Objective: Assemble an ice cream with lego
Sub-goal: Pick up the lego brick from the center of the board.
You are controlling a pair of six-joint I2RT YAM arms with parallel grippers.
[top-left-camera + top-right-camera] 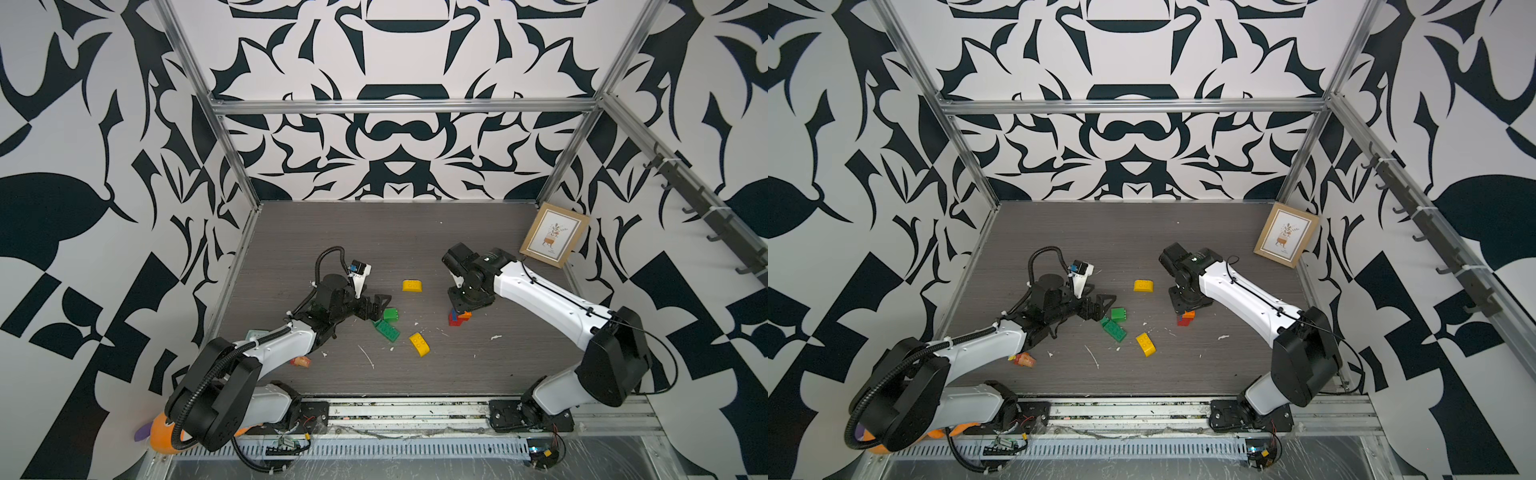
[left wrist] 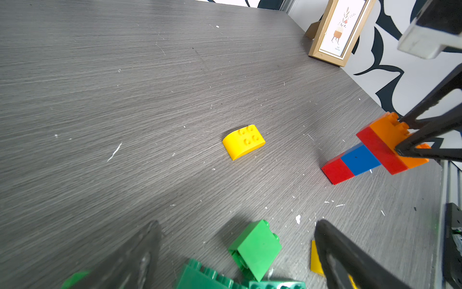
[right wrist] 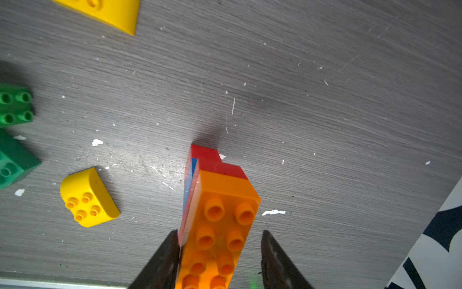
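Note:
The robot's right hand will next lift off the stack (image 3: 220,200) and go back and down around the front yellow dome brick's studded end (image 3: 83,207). It will turn on the way, because that brick lies at an angle.
A lego stack (image 3: 220,200) of red, blue, red and a long orange brick on top stands right of centre (image 1: 459,318) (image 2: 370,152). My right gripper (image 3: 220,232) straddles the orange brick from above, open: one finger lies against the stack's side, a gap shows at the other. My left gripper (image 2: 237,222) is open wide, low over a green cube (image 2: 255,247) lying on its side and a long green brick (image 1: 386,331). One yellow dome brick (image 1: 412,285) lies behind them, another (image 1: 419,344) in front.
A framed picture (image 1: 555,234) leans on the right wall at the back. A crumpled orange-red wrapper (image 1: 301,361) lies by the left arm. An orange plush toy (image 1: 160,432) sits at the front left, off the table. White scraps dot the grey table (image 1: 415,232).

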